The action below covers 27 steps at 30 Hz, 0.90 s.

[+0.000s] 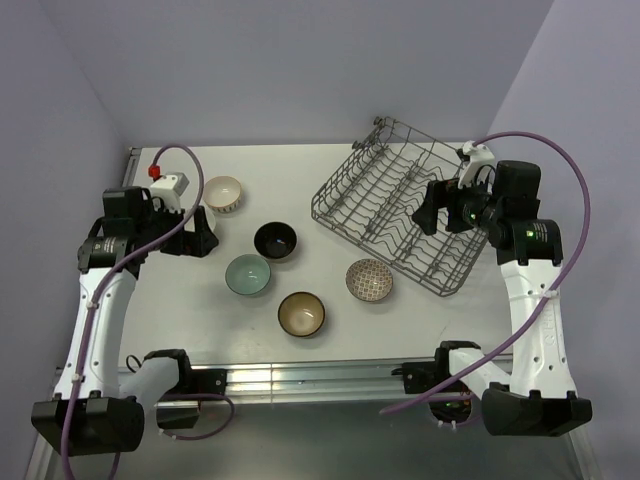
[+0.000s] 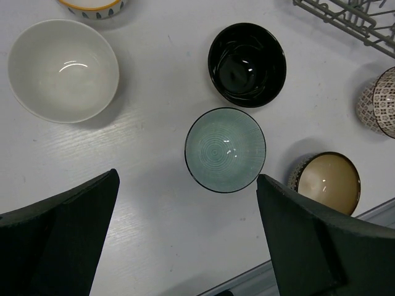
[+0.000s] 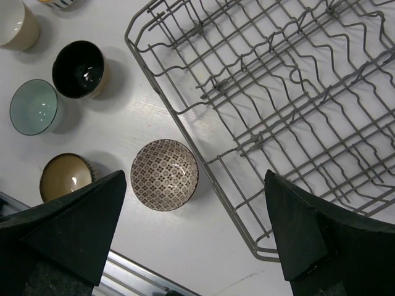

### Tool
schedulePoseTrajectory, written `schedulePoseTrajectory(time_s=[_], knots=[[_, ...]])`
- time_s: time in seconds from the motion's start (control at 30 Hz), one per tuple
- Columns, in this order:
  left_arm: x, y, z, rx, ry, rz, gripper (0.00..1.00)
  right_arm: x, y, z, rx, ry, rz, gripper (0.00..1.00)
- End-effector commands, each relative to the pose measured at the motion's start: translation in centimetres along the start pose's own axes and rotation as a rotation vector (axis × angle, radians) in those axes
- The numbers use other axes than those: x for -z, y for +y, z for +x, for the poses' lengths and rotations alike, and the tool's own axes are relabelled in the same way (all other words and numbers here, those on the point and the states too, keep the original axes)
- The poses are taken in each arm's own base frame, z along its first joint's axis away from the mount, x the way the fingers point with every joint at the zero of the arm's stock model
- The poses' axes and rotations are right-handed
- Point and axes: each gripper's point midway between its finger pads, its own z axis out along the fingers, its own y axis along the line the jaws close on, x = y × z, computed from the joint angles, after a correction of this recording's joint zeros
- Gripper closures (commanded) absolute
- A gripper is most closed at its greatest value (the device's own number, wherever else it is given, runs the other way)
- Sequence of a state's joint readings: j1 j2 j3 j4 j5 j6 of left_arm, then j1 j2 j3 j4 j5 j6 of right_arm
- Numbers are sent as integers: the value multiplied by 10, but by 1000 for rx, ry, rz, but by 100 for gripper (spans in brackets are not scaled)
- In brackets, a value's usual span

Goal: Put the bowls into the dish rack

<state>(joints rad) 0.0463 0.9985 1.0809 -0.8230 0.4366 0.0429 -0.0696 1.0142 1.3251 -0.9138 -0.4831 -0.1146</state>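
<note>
The lattice bowl is below my left gripper, to its right in the top view. I will sweep there and down onto the lattice bowl's clear rim that faces the black bowl.
Several bowls stand upright on the white table: a cream bowl with patterned outside, black, pale teal, brown with tan inside and lattice-patterned. The grey wire dish rack sits at the back right with no bowl in it. My left gripper is open and empty above the table; in its wrist view the teal bowl lies just ahead of its fingers. My right gripper is open and empty over the rack's left edge, with the lattice bowl below.
A plain white bowl stands left of the teal one, hidden under my left gripper in the top view. The patterned cream bowl is just behind it. The table's metal front rail runs near the brown bowl.
</note>
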Motion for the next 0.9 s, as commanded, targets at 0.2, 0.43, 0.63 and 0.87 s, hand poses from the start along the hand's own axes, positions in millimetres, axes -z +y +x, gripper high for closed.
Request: schedulePoseTrajectory(time_s=[0.2, 0.43, 0.63, 0.87], knots=[[-32, -41, -39, 13, -39, 128, 1, 2, 11, -8, -40, -16, -45, 0], [-62, -115, -48, 58, -114, 210, 12, 2, 1, -10, -74, -12, -12, 0], [-88, -179, -21, 70, -56, 302, 18, -4, -6, -14, -121, -20, 2, 0], [-117, -228, 23, 38, 57, 338, 18, 4, -15, -24, -211, -67, -3, 0]])
